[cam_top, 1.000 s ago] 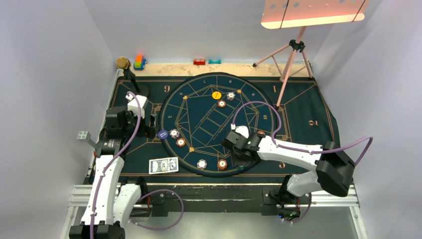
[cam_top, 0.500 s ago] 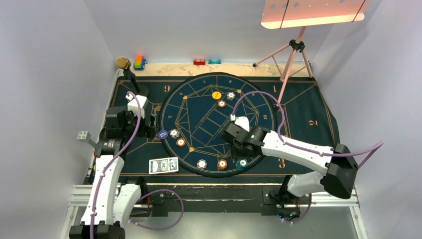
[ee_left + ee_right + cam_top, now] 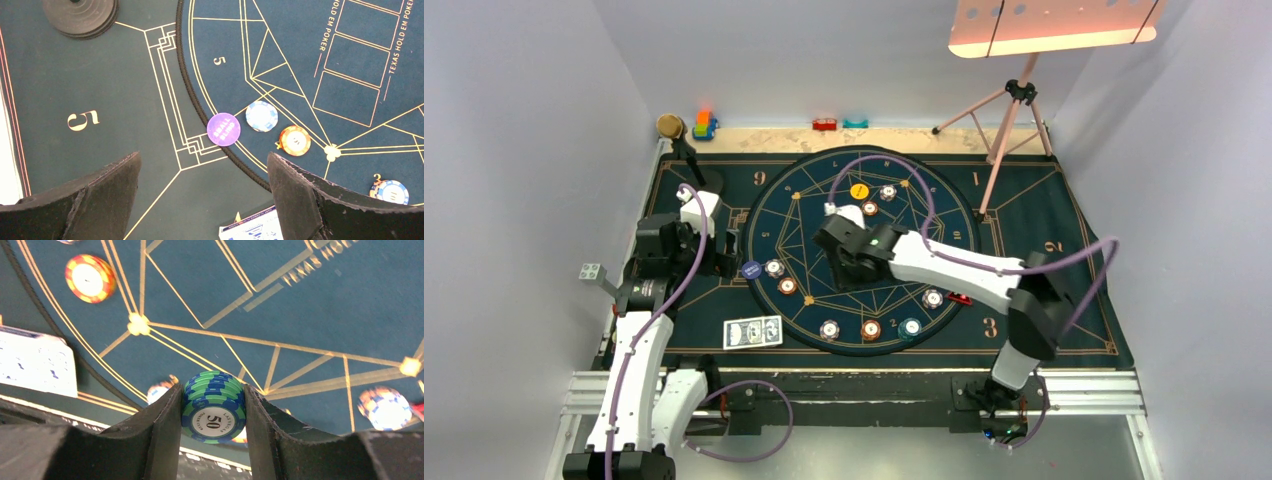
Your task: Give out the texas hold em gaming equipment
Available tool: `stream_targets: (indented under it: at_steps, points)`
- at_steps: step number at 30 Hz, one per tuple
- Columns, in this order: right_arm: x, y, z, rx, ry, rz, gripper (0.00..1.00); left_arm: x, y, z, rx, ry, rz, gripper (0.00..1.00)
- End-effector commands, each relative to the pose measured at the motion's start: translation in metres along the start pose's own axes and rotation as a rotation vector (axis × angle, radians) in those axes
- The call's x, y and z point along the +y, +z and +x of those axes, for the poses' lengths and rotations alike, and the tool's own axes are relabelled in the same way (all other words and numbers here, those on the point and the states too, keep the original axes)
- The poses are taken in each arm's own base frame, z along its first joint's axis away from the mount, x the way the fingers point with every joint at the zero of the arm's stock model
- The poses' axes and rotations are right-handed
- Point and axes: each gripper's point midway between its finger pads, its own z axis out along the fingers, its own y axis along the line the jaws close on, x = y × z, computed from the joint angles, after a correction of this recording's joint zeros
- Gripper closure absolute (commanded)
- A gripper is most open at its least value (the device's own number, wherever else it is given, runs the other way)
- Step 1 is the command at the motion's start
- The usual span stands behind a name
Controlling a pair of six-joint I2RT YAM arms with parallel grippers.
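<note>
My right gripper is to go left in the top view and down onto the felt by the cards, because that felt lies below on that side and is bare of chips.
My right gripper (image 3: 849, 262) hovers over the middle of the round poker mat (image 3: 819, 175), shut on a small stack of teal poker chips (image 3: 214, 407) held flat between its fingers. More chips lie round the mat: white (image 3: 773, 267), orange-brown (image 3: 787, 285), teal (image 3: 910, 326). A yellow disc (image 3: 859, 190) sits at the back and a dark-blue disc (image 3: 750, 269) at the left rim. A red-black marker (image 3: 960, 298) lies right of centre. The playing cards (image 3: 753, 331) lie front left. My left gripper (image 3: 729, 250) stands open above the felt, near the dark-blue disc (image 3: 223, 129).
A microphone on a round base (image 3: 694, 178) stands at the back left corner. A pink tripod (image 3: 1009, 120) stands at the back right. Small toy blocks (image 3: 705, 125) line the far edge. The right arm's purple cable (image 3: 904, 170) loops over the mat's back half.
My right arm has swung from the mat's front right towards its centre, carrying the teal chips. A teal chip, a white chip and the marker now show behind it. The left arm has not moved.
</note>
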Motion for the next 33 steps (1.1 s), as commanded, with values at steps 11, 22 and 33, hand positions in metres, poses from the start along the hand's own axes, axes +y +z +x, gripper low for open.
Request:
stream_targets:
  at_steps: [11, 22, 33]
  points:
    - [0.116, 0.044, 0.002, 0.019, -0.238, -0.199, 0.83, 0.003, 0.000, -0.007, -0.033, 0.018, -0.005, 0.00]
    - [0.134, 0.073, 0.018, 0.059, -0.285, -0.205, 0.77, 0.002, -0.001, -0.008, -0.038, 0.019, -0.004, 0.00]
    - [0.130, 0.087, 0.015, 0.037, -0.281, -0.167, 0.76, 0.001, -0.001, -0.008, -0.040, 0.021, 0.001, 0.00]
